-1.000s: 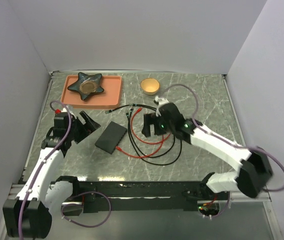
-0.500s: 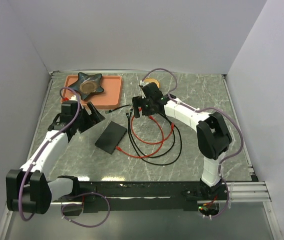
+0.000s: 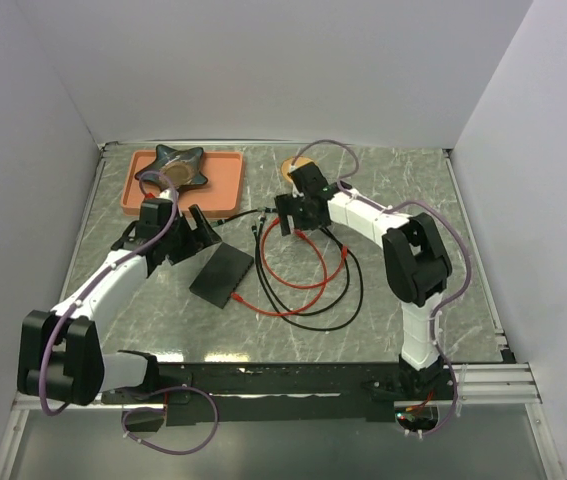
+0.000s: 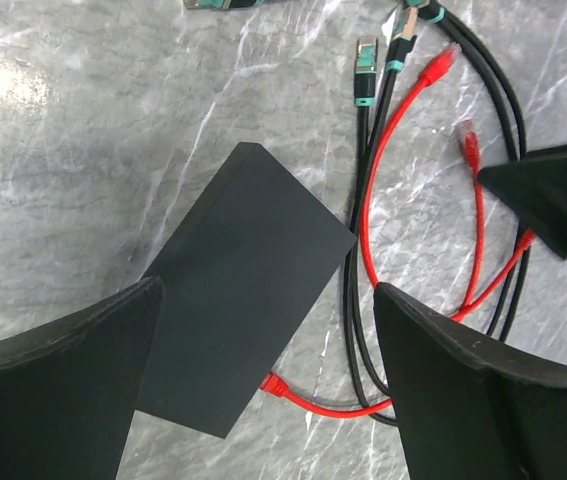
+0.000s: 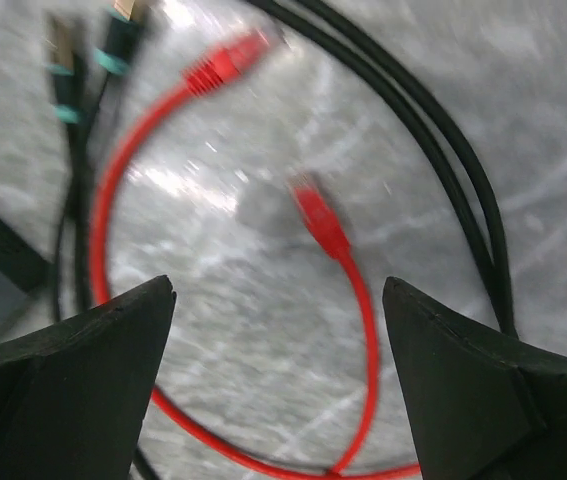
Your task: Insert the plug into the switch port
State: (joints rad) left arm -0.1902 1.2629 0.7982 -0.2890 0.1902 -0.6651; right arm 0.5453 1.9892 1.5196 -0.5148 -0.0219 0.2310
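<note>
My right gripper moves down to the left in the top view next, onto the cable behind the farther red plug (image 3: 267,229) (image 5: 173,100), which lies below the gripper on that side.
The flat black switch box (image 3: 221,273) (image 4: 243,290) lies left of centre. Its ports line its right long edge; one red plug (image 4: 278,385) sits in one of them. My left gripper (image 3: 199,234) (image 4: 268,290) hovers open above the box's left end, holding nothing. A red cable (image 3: 298,285) loops right of the box. Three free red plugs (image 5: 318,215) (image 5: 225,60) lie on the marble, and the left wrist view shows them too (image 4: 470,145) (image 4: 443,62). My right gripper (image 3: 285,217) (image 5: 278,285) hangs open above the middle free plug, apart from it.
Black cables (image 3: 348,300) loop with the red one, their teal-banded plugs (image 4: 365,70) pointing toward the far side. A salmon-pink tray (image 3: 225,190) with a dark star-shaped dish (image 3: 173,168) stands at the back left. A yellow bowl (image 3: 299,163) is partly behind the right arm.
My left gripper has moved right, closer to the box. The right arm has swung toward the far side, bringing its gripper up and left over the cable ends. Both grippers stay open.
</note>
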